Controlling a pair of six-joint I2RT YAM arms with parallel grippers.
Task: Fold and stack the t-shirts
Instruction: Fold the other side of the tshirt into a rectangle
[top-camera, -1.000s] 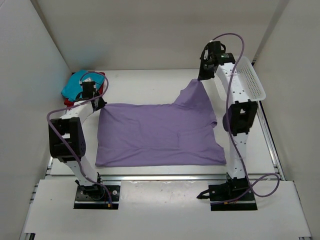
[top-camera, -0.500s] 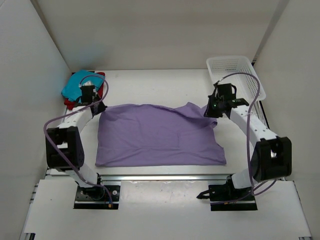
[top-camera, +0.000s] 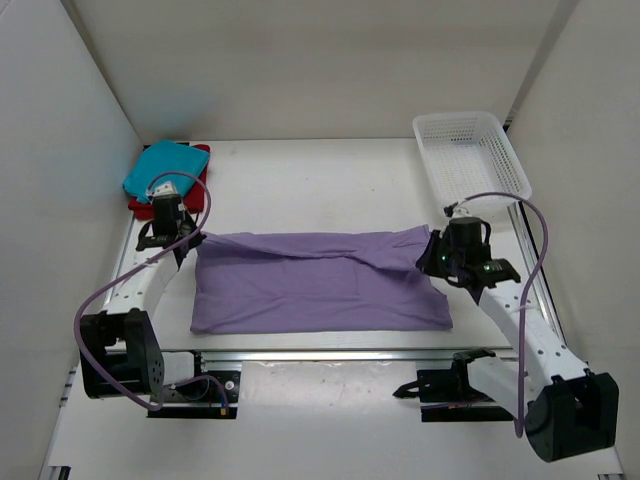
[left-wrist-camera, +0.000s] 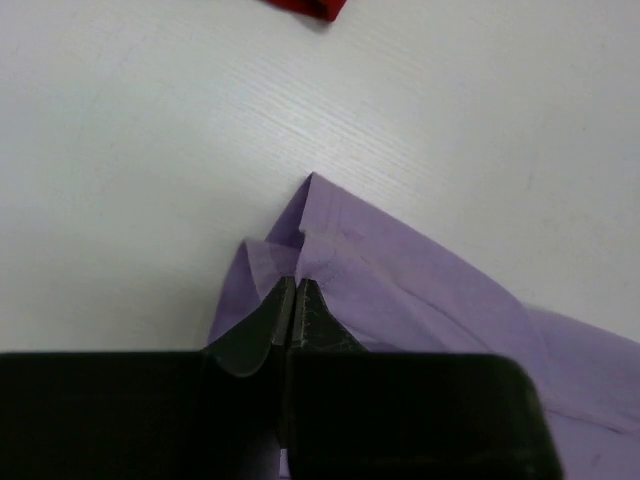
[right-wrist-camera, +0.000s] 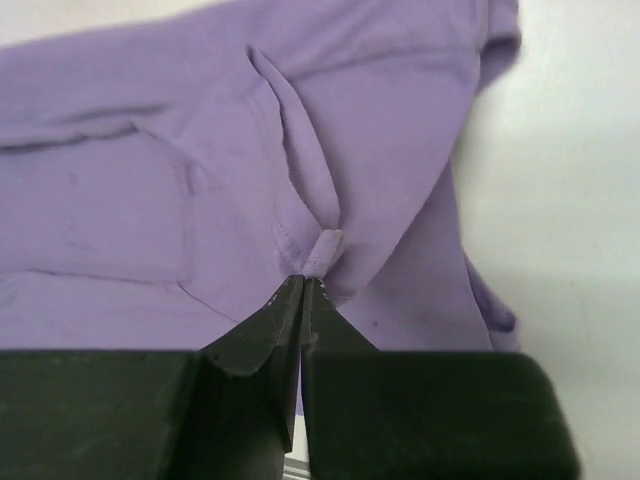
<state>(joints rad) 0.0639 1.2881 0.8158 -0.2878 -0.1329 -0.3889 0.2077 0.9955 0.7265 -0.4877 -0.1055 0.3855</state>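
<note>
The t-shirt's far edge already folds over. My left gripper should next move slightly back over the t-shirt's spread body and release the t-shirt's corner.
The lavender t-shirt (top-camera: 315, 280) lies spread on the table's near half, its far edge drawn toward me as a fold. My left gripper (top-camera: 190, 238) is shut on its far left corner, seen in the left wrist view (left-wrist-camera: 294, 283) pinching lavender cloth (left-wrist-camera: 400, 290). My right gripper (top-camera: 432, 256) is shut on the far right edge; the right wrist view (right-wrist-camera: 303, 282) shows a pinched ridge of the shirt (right-wrist-camera: 200, 170). The teal-blue t-shirt (top-camera: 160, 168) lies folded on the red t-shirt (top-camera: 203, 153) at the far left corner. A red scrap (left-wrist-camera: 305, 6) shows in the left wrist view.
A white lattice basket (top-camera: 470, 160) stands at the far right corner. White walls enclose the table on the left, back and right. A metal rail (top-camera: 330, 355) runs along the table's near edge.
Both grippers have pulled the lavender shirt's far edge toward the near side and lowered it. The right arm swung down from high by the basket; the shirt's raised right part now lies low.
</note>
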